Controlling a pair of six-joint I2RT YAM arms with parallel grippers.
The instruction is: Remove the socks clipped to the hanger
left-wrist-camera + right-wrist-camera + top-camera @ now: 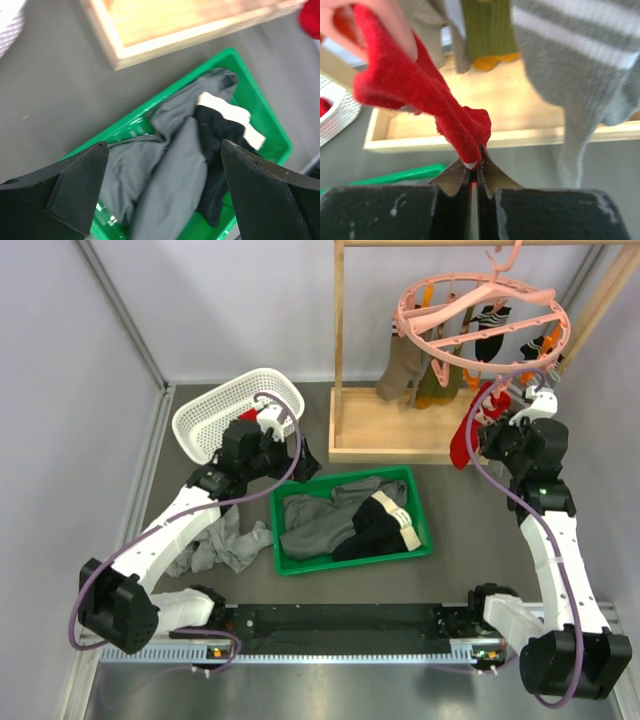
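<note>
To the right of my left gripper in the top view hangs the red sock's loose end (461, 453) (311, 22), so I need to reach across the tray and close on it.
The round pink hanger (482, 312) hangs from the wooden rack at the back right. Tan-brown (400, 370), olive (436, 382), black striped (490, 328) and orange-black (546, 340) socks hang from its clips. My right gripper (493, 422) is shut on a red sock (466, 435) above its free-hanging lower end, just under the hanger's front edge. In the right wrist view the gripper (473, 167) pinches the red sock (410, 85), which runs up to a pink clip (370, 20). A grey striped sock (580, 65) hangs beside it. My left gripper (305, 458) is open and empty above the green tray.
The green tray (420, 502) holds larger grey and black garments with a cream band, also seen in the left wrist view (175, 165). A white basket (235, 410) with something red inside lies at the back left. A grey cloth (225, 545) lies on the table. The wooden rack base (395, 430) stands behind the tray.
</note>
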